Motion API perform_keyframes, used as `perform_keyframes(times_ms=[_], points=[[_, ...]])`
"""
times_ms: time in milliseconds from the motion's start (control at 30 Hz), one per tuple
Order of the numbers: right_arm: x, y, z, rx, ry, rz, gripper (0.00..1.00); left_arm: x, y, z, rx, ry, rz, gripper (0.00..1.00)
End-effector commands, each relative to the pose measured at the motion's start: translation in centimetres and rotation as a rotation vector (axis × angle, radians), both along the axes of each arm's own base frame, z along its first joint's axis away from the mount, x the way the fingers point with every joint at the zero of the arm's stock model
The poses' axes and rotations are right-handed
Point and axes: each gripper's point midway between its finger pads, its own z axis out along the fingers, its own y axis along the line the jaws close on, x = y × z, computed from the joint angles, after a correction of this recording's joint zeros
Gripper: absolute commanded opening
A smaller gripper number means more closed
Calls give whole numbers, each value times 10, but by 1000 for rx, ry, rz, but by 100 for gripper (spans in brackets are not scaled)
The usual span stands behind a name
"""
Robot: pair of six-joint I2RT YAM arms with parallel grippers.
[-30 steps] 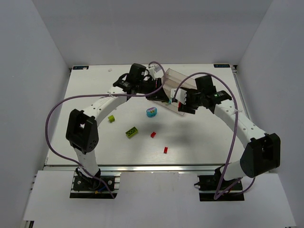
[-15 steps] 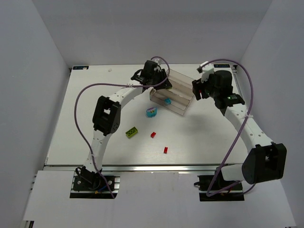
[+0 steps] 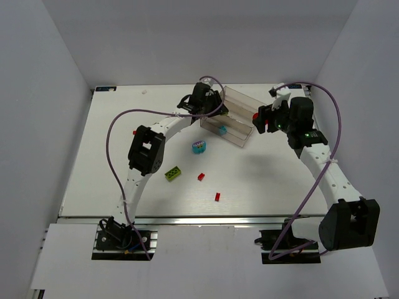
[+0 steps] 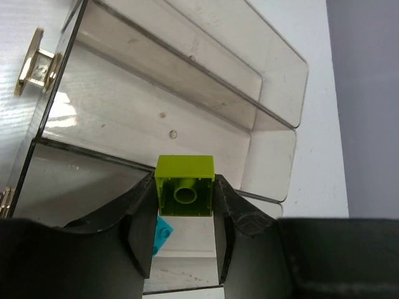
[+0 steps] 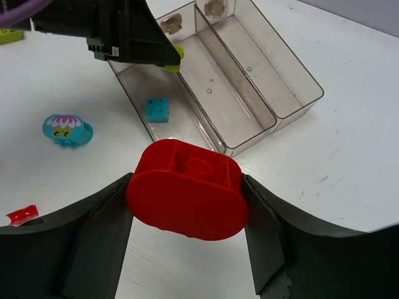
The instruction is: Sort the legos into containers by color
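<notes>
The left gripper moves outward past the tray's divider next and releases the lime green lego (image 4: 184,187) over the empty middle compartment (image 4: 163,121), since that lies outward of the gripper.
My left gripper (image 4: 184,208) is shut on a lime green lego (image 4: 184,187) and holds it over the clear tray of containers (image 4: 274,81), above the divider between the near and middle compartments. A cyan lego (image 4: 163,233) lies in the near compartment (image 5: 157,109). My right gripper (image 5: 187,205) is shut on a rounded red lego (image 5: 187,187), above the table just right of the tray (image 3: 240,99). On the table lie a cyan and magenta piece (image 3: 199,147), a lime brick (image 3: 173,173) and three small red bricks (image 3: 201,177) (image 3: 217,196).
The left arm (image 3: 146,146) stretches across the table's left half to the tray's left end. The right arm (image 3: 324,168) runs along the right side. White walls enclose the table on three sides.
The right gripper has drawn back to the right, off the tray. The left arm has stretched out to the tray's left end. The small lime brick at the table's left is now hidden by the arm.
</notes>
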Motion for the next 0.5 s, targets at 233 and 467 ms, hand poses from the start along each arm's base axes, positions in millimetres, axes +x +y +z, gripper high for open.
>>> perform_keyframes(times_ms=[233, 467], points=[[-2, 7, 10, 54, -38, 40, 0, 16, -16, 61, -146, -194, 21, 0], [-4, 6, 10, 50, -44, 44, 0, 20, -21, 74, -211, -244, 24, 0]])
